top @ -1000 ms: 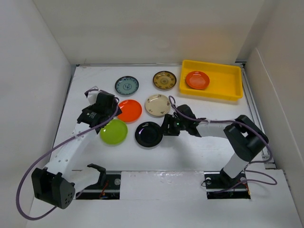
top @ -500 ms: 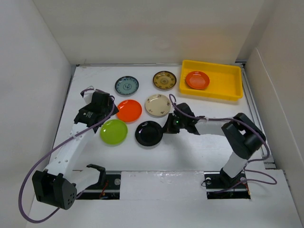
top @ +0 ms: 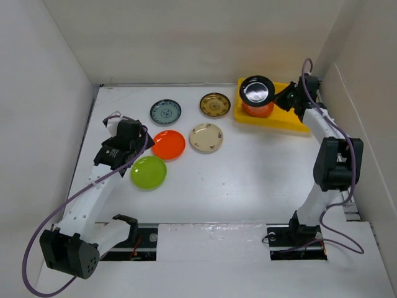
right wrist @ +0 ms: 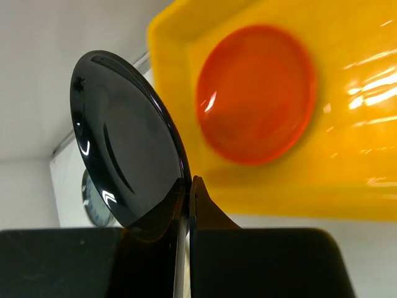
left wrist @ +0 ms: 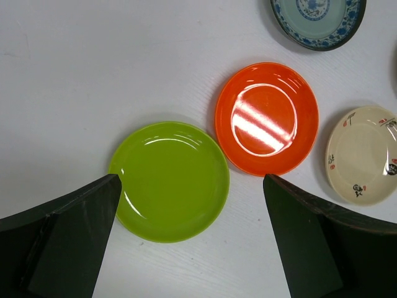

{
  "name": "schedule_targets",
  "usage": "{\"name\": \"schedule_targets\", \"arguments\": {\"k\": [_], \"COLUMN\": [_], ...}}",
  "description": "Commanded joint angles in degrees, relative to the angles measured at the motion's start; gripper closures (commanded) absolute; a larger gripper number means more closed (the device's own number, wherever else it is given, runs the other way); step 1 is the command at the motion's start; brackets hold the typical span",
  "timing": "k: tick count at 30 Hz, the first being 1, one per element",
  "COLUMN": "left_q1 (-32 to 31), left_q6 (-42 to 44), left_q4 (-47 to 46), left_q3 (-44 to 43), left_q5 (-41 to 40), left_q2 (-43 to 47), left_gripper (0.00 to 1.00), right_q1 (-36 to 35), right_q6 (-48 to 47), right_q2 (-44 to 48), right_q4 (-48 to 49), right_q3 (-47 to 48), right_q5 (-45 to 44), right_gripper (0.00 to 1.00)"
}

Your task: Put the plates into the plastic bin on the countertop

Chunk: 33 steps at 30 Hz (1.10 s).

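Observation:
My right gripper moves down onto the orange plate in the yellow bin next, because the black plate (top: 257, 91) still hangs tilted above it.
My right gripper (top: 280, 99) (right wrist: 188, 184) is shut on the rim of the black plate (top: 257, 91) (right wrist: 124, 136). It holds the plate tilted on edge above the left end of the yellow plastic bin (top: 293, 115) (right wrist: 347, 155). An orange plate (top: 258, 112) (right wrist: 254, 93) lies in the bin beneath it. My left gripper (top: 127, 148) (left wrist: 190, 181) hangs open over the lime green plate (top: 148, 172) (left wrist: 169, 180), holding nothing. On the countertop (top: 248, 174) also lie a second orange plate (top: 169, 144) (left wrist: 267, 118), a cream plate (top: 206, 137) (left wrist: 363, 162), a teal plate (top: 165, 112) (left wrist: 317, 22) and a gold-brown plate (top: 215, 104).
White walls (top: 56, 112) close in the countertop on the left, back and right. The bin sits in the far right corner. The right arm's cable (top: 347, 186) loops beside its base.
My right gripper has closed on the black plate, lifted it off the countertop's middle and carried it to above the bin. The left arm has shifted slightly left.

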<state>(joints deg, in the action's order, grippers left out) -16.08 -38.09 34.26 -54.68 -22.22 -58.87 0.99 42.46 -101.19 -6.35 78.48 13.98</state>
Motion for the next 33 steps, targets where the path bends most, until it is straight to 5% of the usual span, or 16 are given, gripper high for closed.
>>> {"name": "schedule_targets", "arguments": {"k": [1, 10, 13, 14, 16, 17, 25, 33], "left_q1": [0.0, 0.0, 0.0, 0.0, 0.0, 0.0, 0.0, 0.0], "left_q6": [0.9, 2.1, 2.6, 2.6, 2.6, 2.6, 2.6, 2.6], "left_q4": [-1.9, -2.4, -2.4, -3.0, -3.0, -3.0, -3.0, -3.0], "left_q3": [-0.4, -0.4, 0.1, 0.1, 0.1, 0.1, 0.1, 0.1], "left_q5": [0.9, 2.3, 2.9, 2.9, 3.4, 3.4, 3.4, 3.9], "left_q2": [0.9, 0.9, 0.9, 0.9, 0.9, 0.9, 0.9, 0.3], "left_gripper": [0.00, 0.00, 0.00, 0.00, 0.00, 0.00, 0.00, 0.00], "right_q1": [3.8, 6.6, 6.6, 6.6, 6.0, 5.0, -7.7, -24.8], "right_q6": [-0.8, 1.1, 0.6, 0.6, -0.1, -0.6, -2.6, 10.9], "right_q2": [-7.2, -17.7, -18.3, -18.3, -17.3, -13.7, 5.6, 14.3], "right_q4": [-6.2, -8.0, -9.4, -10.5, -11.6, -11.6, -7.1, 17.9], "right_q3": [6.9, 18.7, 21.1, 22.0, 21.6, 20.5, 2.6, -29.8], "right_q5": [2.5, 3.2, 2.9, 2.9, 1.2, 0.2, -5.9, -8.1], "right_gripper": [1.00, 0.99, 0.71, 0.44, 0.26, 0.00, 0.00, 0.03]}}
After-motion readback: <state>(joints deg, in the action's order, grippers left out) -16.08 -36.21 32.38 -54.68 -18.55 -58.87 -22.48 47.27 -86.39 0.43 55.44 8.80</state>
